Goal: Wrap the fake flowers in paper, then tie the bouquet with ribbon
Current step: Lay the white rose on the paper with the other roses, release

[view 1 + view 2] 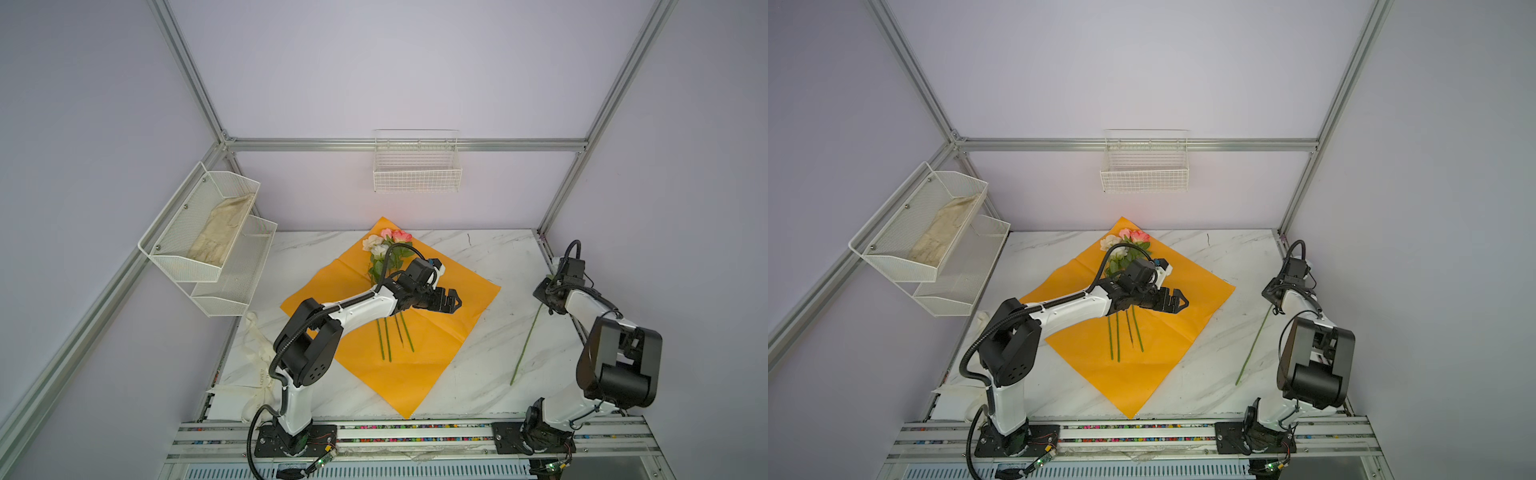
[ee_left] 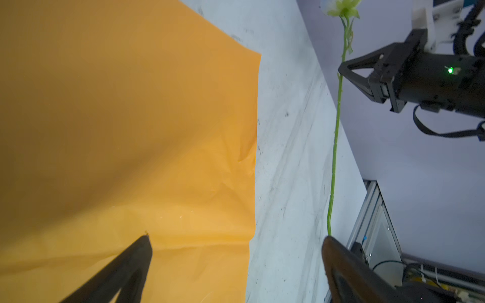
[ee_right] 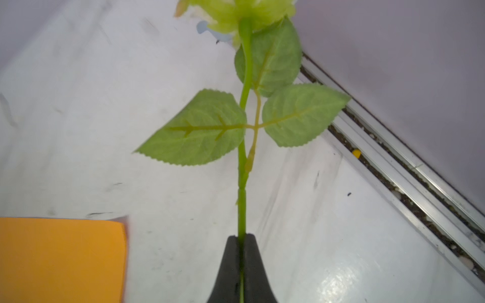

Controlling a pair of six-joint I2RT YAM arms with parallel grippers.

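Observation:
The held white rose is still above the bare marble, so my right gripper will next bring the stem over the orange paper (image 1: 436, 345) and let it go on top of the other flowers.
The bouquet of fake flowers lies mid-table: cream, white and pink roses (image 1: 386, 243) (image 1: 1125, 241), their green stems (image 1: 388, 338) spread on a flat orange wrapping paper (image 1: 436, 345) (image 2: 131, 131). My left gripper (image 1: 455, 302) (image 1: 1181, 302) (image 2: 236, 237) hovers over the paper's right part, jaws wide open and empty. My right gripper (image 1: 545, 303) (image 1: 1273, 308) (image 3: 241, 237) is shut on the stem of a separate single flower (image 3: 242, 183) (image 2: 336, 136) (image 1: 525, 349) near the table's right edge. The flower's leaves and pale head point away from the fingers; its long stem trails toward the table's front.
A white wire basket (image 1: 417, 174) hangs on the back wall. A two-tier mesh shelf (image 1: 232, 282) on the left wall holds a beige cloth (image 1: 220, 237). A cream ribbon (image 1: 259, 365) lies at the marble table's (image 1: 490, 257) left edge. A metal rail (image 1: 415, 432) runs along the front.

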